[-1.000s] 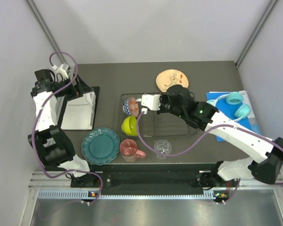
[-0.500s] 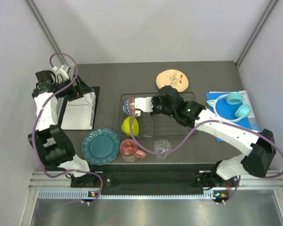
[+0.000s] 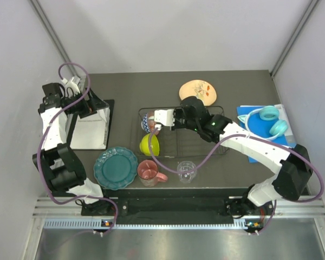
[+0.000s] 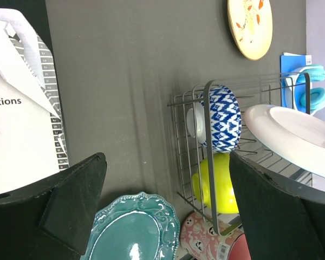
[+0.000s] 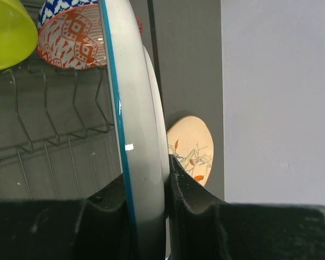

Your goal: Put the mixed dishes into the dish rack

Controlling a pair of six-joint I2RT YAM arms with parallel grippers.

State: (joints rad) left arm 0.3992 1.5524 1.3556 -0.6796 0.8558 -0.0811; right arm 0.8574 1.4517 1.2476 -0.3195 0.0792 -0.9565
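Observation:
I will lower my right gripper toward the empty rack wires beside the blue-patterned small bowl, below the upright white plate, and release the plate's edge.
My right gripper (image 3: pixel 161 120) is shut on the edge of the white plate (image 5: pixel 132 135), held upright over the left end of the dish rack (image 3: pixel 197 142). The plate's white face (image 4: pixel 298 135) shows in the left wrist view. The blue-patterned small bowl (image 3: pixel 148 122) and the lime-green bowl (image 3: pixel 149 144) lean inside the rack's left end, just beside the plate. The teal scalloped plate (image 3: pixel 115 167), pink mug (image 3: pixel 149 171) and clear glass (image 3: pixel 186 169) stand on the table in front of the rack. The peach floral plate (image 3: pixel 197 92) lies behind it. My left gripper (image 3: pixel 91 106) is open above the clipboard.
The clipboard with white paper (image 3: pixel 89 130) lies at the table's left side. Turquoise headphones (image 3: pixel 272 121) rest on a blue sheet (image 3: pixel 260 149) at the right. Rack wires (image 5: pixel 43 135) run below the held plate. Grey walls close in on the table's sides and back.
My right gripper has carried the white plate leftward along the rack, up to the blue-patterned bowl. The left arm has barely moved.

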